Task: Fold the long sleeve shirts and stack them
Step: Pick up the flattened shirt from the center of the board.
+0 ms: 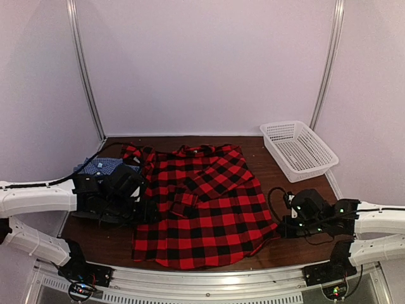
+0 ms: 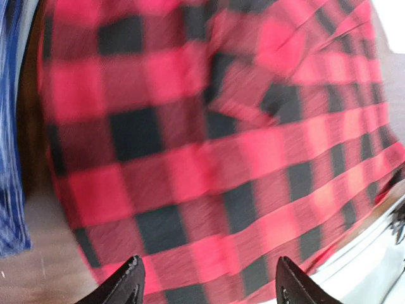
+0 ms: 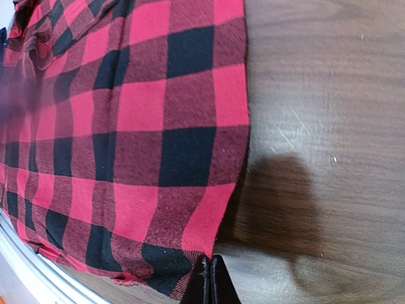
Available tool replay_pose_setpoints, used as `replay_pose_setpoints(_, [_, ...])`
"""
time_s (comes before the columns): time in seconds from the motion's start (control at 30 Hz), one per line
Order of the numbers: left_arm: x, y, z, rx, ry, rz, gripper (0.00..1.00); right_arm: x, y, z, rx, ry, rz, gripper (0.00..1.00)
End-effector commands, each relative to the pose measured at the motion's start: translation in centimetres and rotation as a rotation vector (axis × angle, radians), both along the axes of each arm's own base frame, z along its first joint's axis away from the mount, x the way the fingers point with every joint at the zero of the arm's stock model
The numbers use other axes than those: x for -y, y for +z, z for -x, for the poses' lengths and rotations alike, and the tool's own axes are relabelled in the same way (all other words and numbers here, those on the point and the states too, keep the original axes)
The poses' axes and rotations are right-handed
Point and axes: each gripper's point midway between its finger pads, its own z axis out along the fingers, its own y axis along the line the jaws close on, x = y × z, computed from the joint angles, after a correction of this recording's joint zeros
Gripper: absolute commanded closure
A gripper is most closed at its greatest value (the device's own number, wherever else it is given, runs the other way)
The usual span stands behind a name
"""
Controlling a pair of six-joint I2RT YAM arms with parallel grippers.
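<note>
My left gripper goes down and to the right in the top view onto the cuff's near edge next, since this sleeve lies across the plaid shirt's front.
A large red-and-black plaid shirt lies spread flat across the middle of the brown table, collar toward the back. A blue checked shirt lies at the far left, partly hidden under my left arm. My left gripper hovers over the plaid shirt's left side with its jaws wide open. The left wrist view shows only plaid cloth between the open gripper, and the blue cloth at the left edge. My right gripper is shut on the shirt's near right hem corner. Its fingertips press together with cloth pinched between them.
A white plastic mesh basket stands at the back right of the table. Bare brown wood runs to the right of the shirt. The table's metal front rail lies just beyond the shirt's hem. White walls close in the back and sides.
</note>
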Motion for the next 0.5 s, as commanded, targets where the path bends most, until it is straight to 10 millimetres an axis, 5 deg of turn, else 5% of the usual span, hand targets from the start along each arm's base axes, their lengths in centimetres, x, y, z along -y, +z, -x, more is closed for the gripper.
replay_pose_setpoints(0.0, [3.4, 4.1, -3.7, 0.134, -0.029, 0.041, 0.28, -0.8, 2.3, -1.6, 0.073, 0.004, 0.007, 1.0])
replay_pose_setpoints(0.23, [8.8, 3.9, -8.4, 0.167, -0.03, 0.039, 0.28, -1.3, 2.9, -2.3, 0.081, 0.048, 0.078, 1.0])
replay_pose_setpoints(0.47, [8.8, -0.6, -11.0, 0.084, 0.023, -0.044, 0.33, -1.4, 3.0, -1.6, 0.087, 0.07, 0.02, 1.0])
